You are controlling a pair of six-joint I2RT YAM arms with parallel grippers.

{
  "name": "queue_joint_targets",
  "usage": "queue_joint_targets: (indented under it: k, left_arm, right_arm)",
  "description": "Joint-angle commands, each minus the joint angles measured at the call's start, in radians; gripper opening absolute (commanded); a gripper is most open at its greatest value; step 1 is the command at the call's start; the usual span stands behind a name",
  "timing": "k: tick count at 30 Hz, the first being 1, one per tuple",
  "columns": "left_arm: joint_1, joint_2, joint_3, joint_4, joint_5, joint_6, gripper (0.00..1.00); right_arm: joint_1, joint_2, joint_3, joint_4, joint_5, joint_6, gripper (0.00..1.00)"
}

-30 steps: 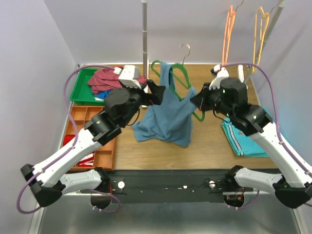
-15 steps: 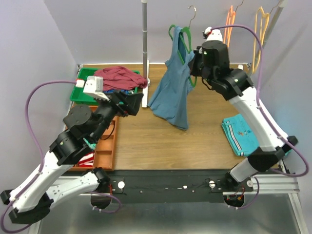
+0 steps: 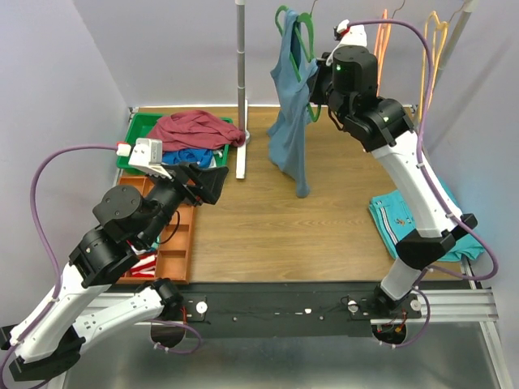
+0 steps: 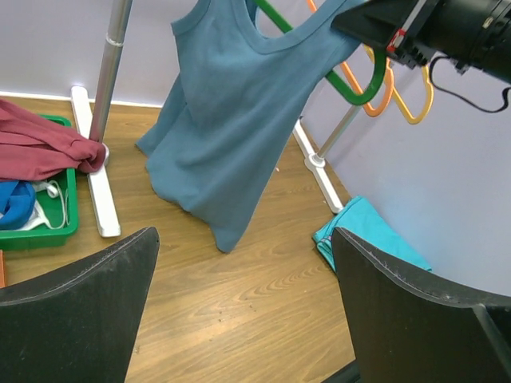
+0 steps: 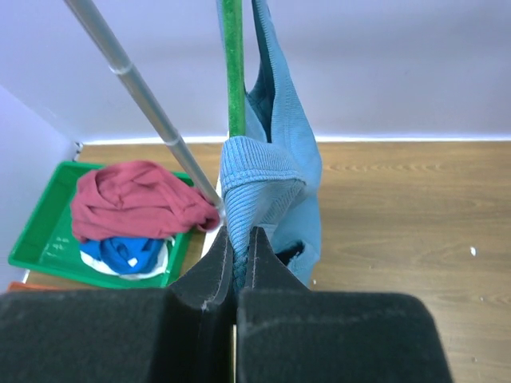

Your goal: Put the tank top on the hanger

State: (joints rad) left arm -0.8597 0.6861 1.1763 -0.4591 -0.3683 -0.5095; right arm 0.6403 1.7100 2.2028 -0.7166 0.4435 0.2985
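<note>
The ribbed strap already wraps the hanger's side, so my right gripper will next go left in the top view, toward the metal pole, and release it.
The slate-blue tank top (image 3: 290, 109) hangs on the dark-green hanger (image 3: 285, 18), held high above the table's back. My right gripper (image 3: 320, 77) is shut on the hanger's right shoulder, with the top's fabric pinched over it. In the right wrist view the fingers (image 5: 239, 235) close on ribbed blue fabric (image 5: 275, 144) below the green hanger bar (image 5: 231, 72). My left gripper (image 3: 207, 182) is open and empty, high at the left. In its own view the gripper (image 4: 243, 239) faces the hanging top (image 4: 231, 104) and hanger (image 4: 351, 84).
A metal pole (image 3: 241, 81) on a white base stands just left of the top. A green tray (image 3: 134, 134) holds the maroon garment (image 3: 195, 130). An orange compartment tray (image 3: 174, 243) lies at the left. Folded teal cloth (image 3: 397, 223) lies at the right. Orange (image 3: 381, 40) and yellow (image 3: 434, 40) hangers hang at the back right.
My right arm has raised the hanger with the tank top up and back. My left gripper has drawn away to the left and toward the front.
</note>
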Motion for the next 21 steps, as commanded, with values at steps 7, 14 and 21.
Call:
queue_joint_targets:
  k: [7,14,21]
  left_arm:
    - [-0.002,0.000,-0.014,-0.010,0.008,0.014,0.96]
    - [-0.002,-0.008,-0.009,-0.023,-0.003,0.011,0.96]
    - [-0.002,-0.011,-0.012,-0.026,-0.011,0.009,0.96]
  right_arm:
    - [0.001,0.143,0.161,0.126,0.040,-0.041,0.01]
    - [0.004,0.211,0.216,0.154,0.044,-0.038,0.01]
    - [0.002,0.231,0.213,0.172,0.041,-0.033,0.01]
